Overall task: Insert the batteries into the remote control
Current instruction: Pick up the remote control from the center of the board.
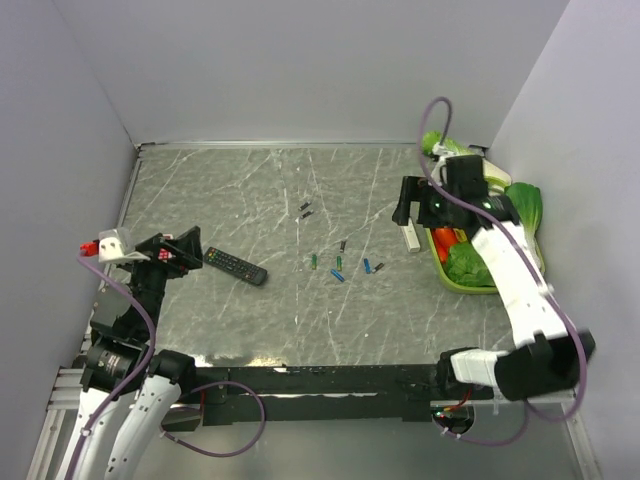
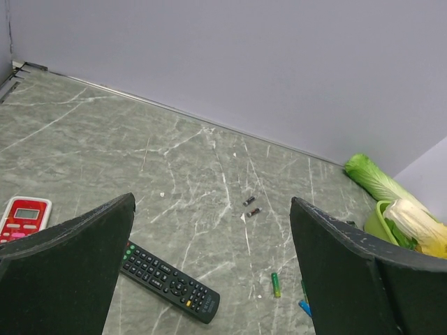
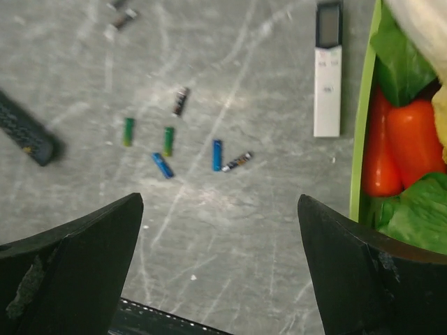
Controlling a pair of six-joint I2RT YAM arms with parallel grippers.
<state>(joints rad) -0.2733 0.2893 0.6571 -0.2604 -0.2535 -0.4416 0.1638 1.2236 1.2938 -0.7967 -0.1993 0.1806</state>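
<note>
The dark screen end of the white remote is below and beyond my open fingers, so my right gripper needs to move down and outward to that end of the remote next.
The black remote (image 1: 235, 266) lies face up at the left of the table; it also shows in the left wrist view (image 2: 167, 280) and the right wrist view (image 3: 26, 129). Several batteries lie loose at mid-table: green ones (image 1: 314, 261) (image 3: 168, 140), blue ones (image 1: 367, 266) (image 3: 217, 155), black ones (image 1: 343, 245) (image 3: 237, 161). Two more black batteries (image 1: 305, 208) (image 2: 250, 206) lie farther back. My left gripper (image 1: 185, 250) (image 2: 211, 202) is open and empty, just left of the black remote. My right gripper (image 1: 408, 205) (image 3: 219, 201) is open and empty, raised to the right of the batteries.
A white remote (image 1: 410, 237) (image 3: 327, 91) lies beside a green basket (image 1: 470, 288) (image 3: 357, 167) of vegetables at the right. A red and white calculator (image 2: 24, 215) lies at the far left. Grey walls close in the table on three sides.
</note>
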